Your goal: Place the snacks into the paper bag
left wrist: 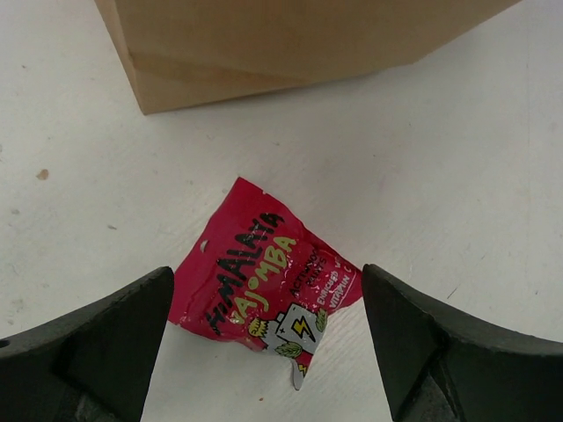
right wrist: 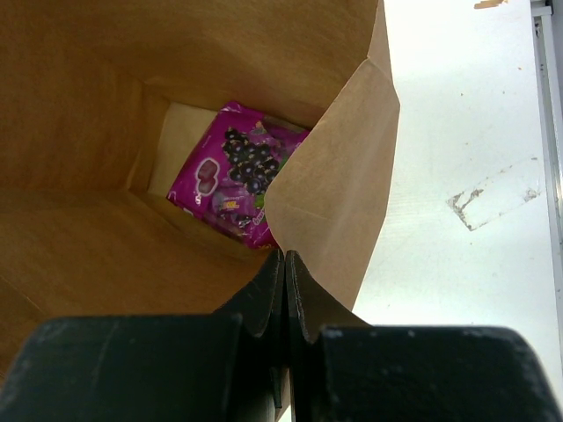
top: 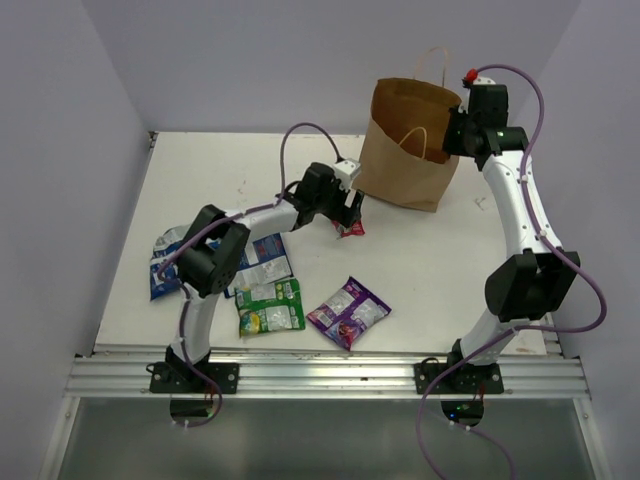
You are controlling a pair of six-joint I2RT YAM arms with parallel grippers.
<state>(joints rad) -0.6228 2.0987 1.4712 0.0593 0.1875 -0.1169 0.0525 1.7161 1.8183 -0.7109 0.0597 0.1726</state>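
Observation:
I will next lower my left gripper's open fingers onto the half of the small red packet (top: 349, 228) away from the bag and close, as it lies flat below, between them.
The small red packet (top: 349, 228) lies flat on the white table just left of the paper bag (top: 405, 150). My left gripper (top: 345, 212) hovers over it, open, with a finger on each side of the packet (left wrist: 264, 281) in the left wrist view and not touching it. The bag's base (left wrist: 290, 44) stands just beyond. My right gripper (top: 458, 130) is at the bag's right rim, shut on the paper edge (right wrist: 334, 176). One purple packet (right wrist: 233, 176) lies on the bag's bottom.
On the table near the left arm lie a purple packet (top: 348, 311), a green packet (top: 270, 306) and two blue-white packets (top: 265, 258) (top: 165, 260). Lavender walls close in the table on three sides. A metal rail (top: 320, 375) runs along the near edge.

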